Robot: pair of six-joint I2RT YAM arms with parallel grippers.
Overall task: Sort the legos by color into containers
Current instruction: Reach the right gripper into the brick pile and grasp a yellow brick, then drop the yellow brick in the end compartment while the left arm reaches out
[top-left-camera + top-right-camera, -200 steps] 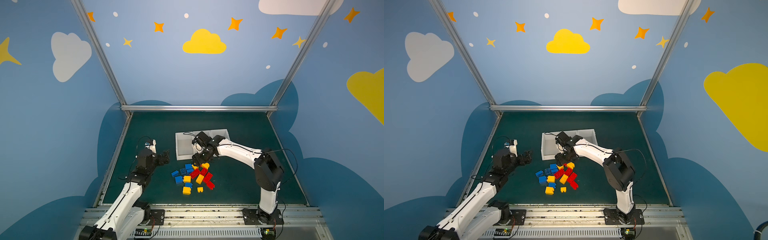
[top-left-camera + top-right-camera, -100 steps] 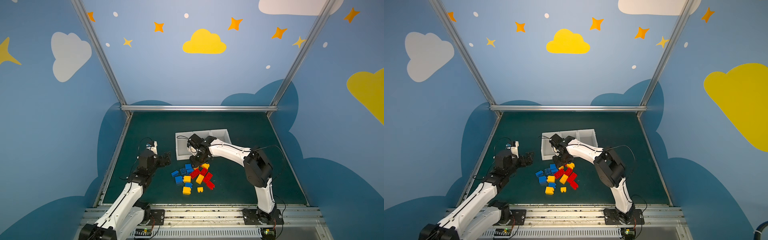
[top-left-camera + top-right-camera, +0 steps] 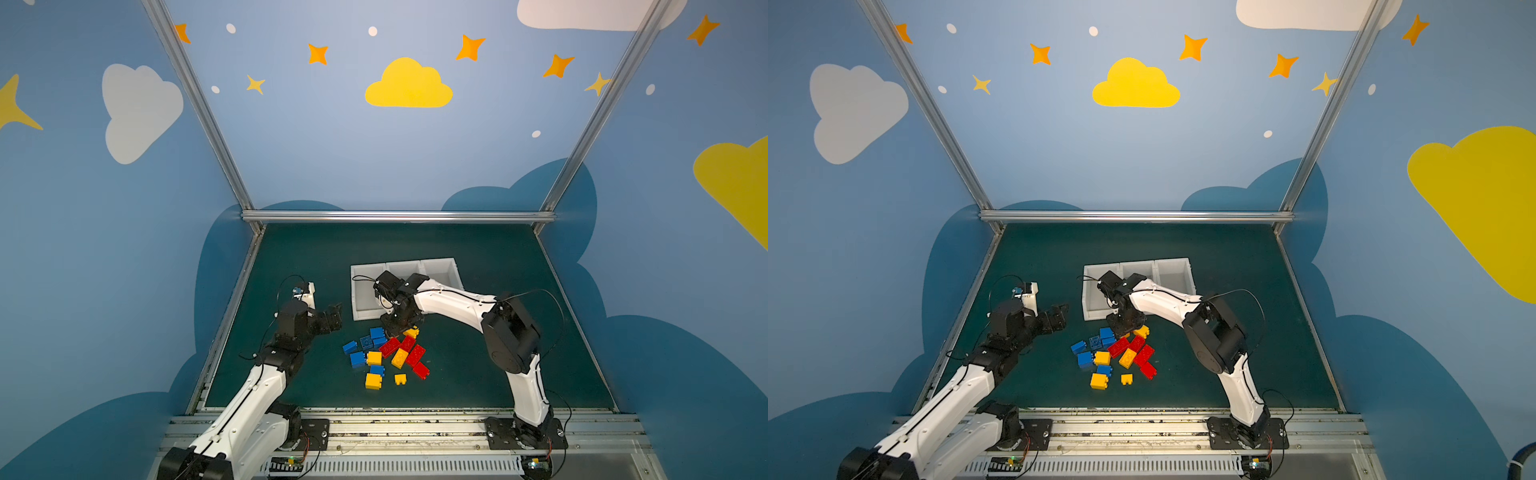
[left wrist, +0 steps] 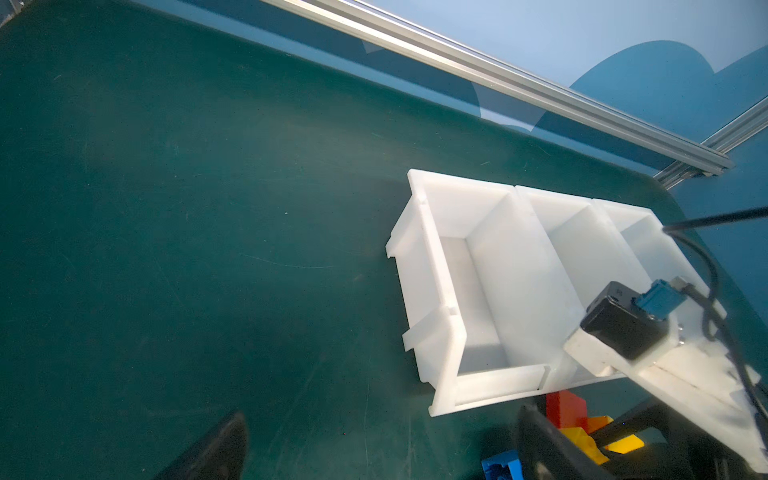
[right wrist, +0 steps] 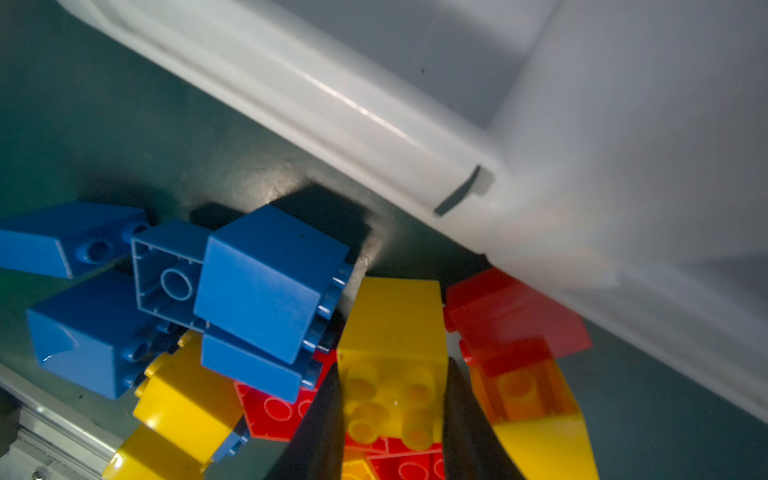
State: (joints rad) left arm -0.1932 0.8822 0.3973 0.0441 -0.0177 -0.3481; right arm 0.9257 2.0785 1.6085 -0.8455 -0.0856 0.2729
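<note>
My right gripper should next rise outward over the container's front side and release the lego, as the container's section farthest from my left gripper is outward behind that side.
Blue (image 3: 357, 359), red (image 3: 415, 355) and yellow legos (image 3: 372, 381) lie in a loose pile on the green mat. A white three-compartment container (image 3: 353, 291) (image 3: 1086, 291) stands just behind the pile. My right gripper (image 3: 398, 326) (image 3: 1124, 322) is down at the pile's far edge, by the container's front wall. In the right wrist view it (image 5: 392, 370) is shut on a yellow lego (image 5: 392, 332), with a blue lego (image 5: 266, 282) and a red one (image 5: 515, 316) on either side. My left gripper (image 3: 334, 318) (image 4: 378, 453) stands open over bare mat left of the pile.
In the left wrist view the compartments of the container (image 4: 428, 257) hold nothing. Aluminium rails run along the back (image 3: 399, 216) and left (image 3: 232, 316) edges of the mat. The right arm's elbow (image 3: 513, 332) rises right of the pile.
My right gripper has shifted left and down onto the far edge of the pile and shut on the yellow lego. The left arm has barely moved.
</note>
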